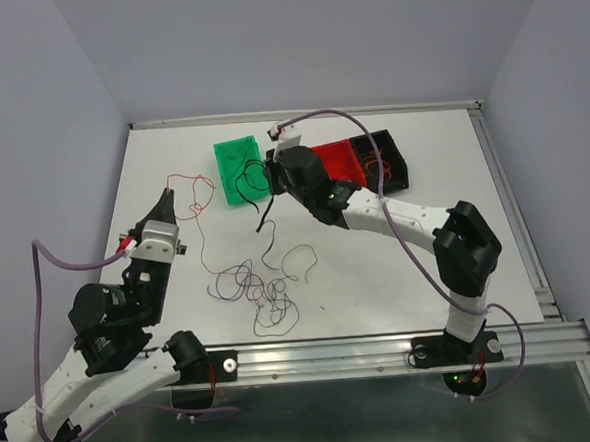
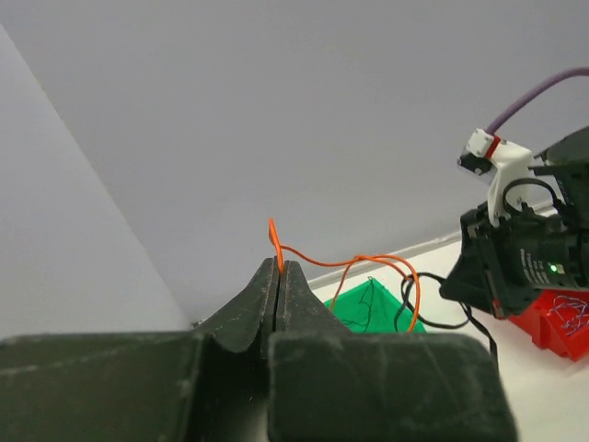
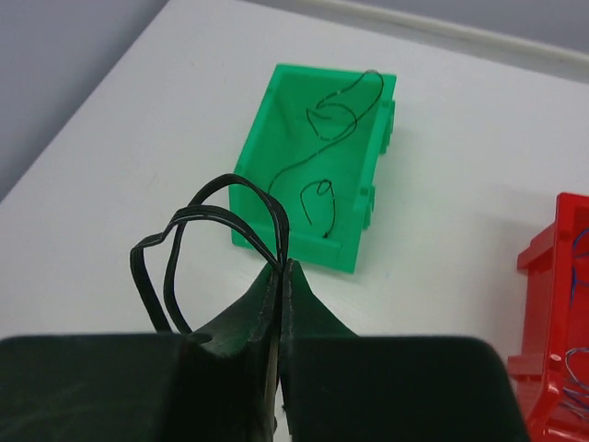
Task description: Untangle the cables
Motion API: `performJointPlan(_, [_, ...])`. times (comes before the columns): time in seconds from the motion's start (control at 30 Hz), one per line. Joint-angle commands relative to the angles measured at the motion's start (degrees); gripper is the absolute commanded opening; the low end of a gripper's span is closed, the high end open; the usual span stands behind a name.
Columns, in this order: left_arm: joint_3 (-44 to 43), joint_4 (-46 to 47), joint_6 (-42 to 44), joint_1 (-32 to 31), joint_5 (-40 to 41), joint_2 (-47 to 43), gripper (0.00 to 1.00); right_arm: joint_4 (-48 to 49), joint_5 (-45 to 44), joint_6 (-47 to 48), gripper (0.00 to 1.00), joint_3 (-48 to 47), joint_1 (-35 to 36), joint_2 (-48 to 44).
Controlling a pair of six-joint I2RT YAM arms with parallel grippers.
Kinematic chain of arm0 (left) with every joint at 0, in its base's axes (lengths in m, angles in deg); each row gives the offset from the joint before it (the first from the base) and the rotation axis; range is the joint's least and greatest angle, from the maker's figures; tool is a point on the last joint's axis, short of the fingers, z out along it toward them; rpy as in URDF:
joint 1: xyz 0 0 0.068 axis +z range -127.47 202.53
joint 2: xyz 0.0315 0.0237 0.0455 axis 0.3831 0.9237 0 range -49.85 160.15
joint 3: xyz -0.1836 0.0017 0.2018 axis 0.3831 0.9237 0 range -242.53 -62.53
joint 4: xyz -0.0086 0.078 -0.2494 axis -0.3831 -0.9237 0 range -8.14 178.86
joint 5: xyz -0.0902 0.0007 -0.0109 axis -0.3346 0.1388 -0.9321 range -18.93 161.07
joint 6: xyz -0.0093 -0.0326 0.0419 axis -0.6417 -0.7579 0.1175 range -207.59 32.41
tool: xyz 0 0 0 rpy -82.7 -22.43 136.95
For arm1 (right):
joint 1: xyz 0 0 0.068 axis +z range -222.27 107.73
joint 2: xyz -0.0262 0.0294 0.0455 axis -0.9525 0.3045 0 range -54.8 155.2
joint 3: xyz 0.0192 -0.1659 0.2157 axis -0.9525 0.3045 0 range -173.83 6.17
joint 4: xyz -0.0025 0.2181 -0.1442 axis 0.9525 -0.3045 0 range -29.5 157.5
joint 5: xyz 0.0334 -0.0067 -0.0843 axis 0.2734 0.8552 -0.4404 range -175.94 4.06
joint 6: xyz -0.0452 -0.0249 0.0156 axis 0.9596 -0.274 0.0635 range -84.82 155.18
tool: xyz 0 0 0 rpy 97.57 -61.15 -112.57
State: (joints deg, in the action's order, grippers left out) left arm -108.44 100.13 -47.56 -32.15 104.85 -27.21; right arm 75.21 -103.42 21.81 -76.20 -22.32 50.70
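Observation:
My right gripper needs to shift left in the top view over the green bin [image 1: 240, 167] holding black cables, lower and release, since the cable it holds is black too.
My left gripper [image 1: 165, 197] is shut on a thin orange cable [image 1: 211, 189] and holds it off the table; the cable loops right and trails down toward the tangle. In the left wrist view the shut tips [image 2: 279, 268] pinch the orange cable [image 2: 368, 261]. My right gripper [image 1: 271, 179] is shut on a black cable [image 1: 268, 215] that hangs beside the green bin [image 1: 240, 167]. The right wrist view shows the shut tips [image 3: 283, 265] pinching black loops [image 3: 198, 214]. A tangle of purple, black and red cables [image 1: 264, 288] lies on the table in front.
The green bin [image 3: 276, 166] holds a few black cables [image 3: 331, 120]. A red bin [image 1: 342, 163] and a black bin [image 1: 386, 160] with cables stand behind the right arm. The red bin also shows in the right wrist view [image 3: 552, 304]. A metal rail [image 1: 383, 351] runs along the near edge.

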Motion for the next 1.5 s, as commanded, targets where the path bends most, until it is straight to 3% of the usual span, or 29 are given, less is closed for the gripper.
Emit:
performJointPlan(0.0, [3.89,8.77,-1.45,-0.08,1.65,-7.85,0.00,2.14,-4.67,-0.70,0.01,-9.64,0.23,4.19])
performJointPlan(0.13, [10.47,12.02,1.88,-0.17,0.14,-15.76,0.00,2.23,-6.96,-1.22,0.01,-16.32,-0.12,8.14])
performJointPlan(0.27, [14.70,17.11,4.62,-0.17,1.38,-17.53,0.00,2.23,-6.08,-1.14,0.00,-22.56,-1.17,10.52])
performJointPlan(0.63, [21.73,21.95,3.74,-0.17,1.72,-14.20,0.00,2.23,-5.81,1.15,0.01,-39.69,-4.25,18.07])
performJointPlan(1.0, [21.56,21.43,2.07,-0.17,3.05,-13.93,0.00,3.81,-2.83,0.18,0.01,-51.13,-7.85,27.12])
performJointPlan(1.23, [21.74,21.34,2.07,-0.17,3.22,-13.58,0.00,14.43,-1.42,-0.17,0.01,-45.52,-8.38,28.98])
performJointPlan(1.47, [22.27,20.81,1.81,-0.17,3.05,-13.93,0.00,26.45,0.69,-0.79,0.01,-33.33,-8.21,30.12])
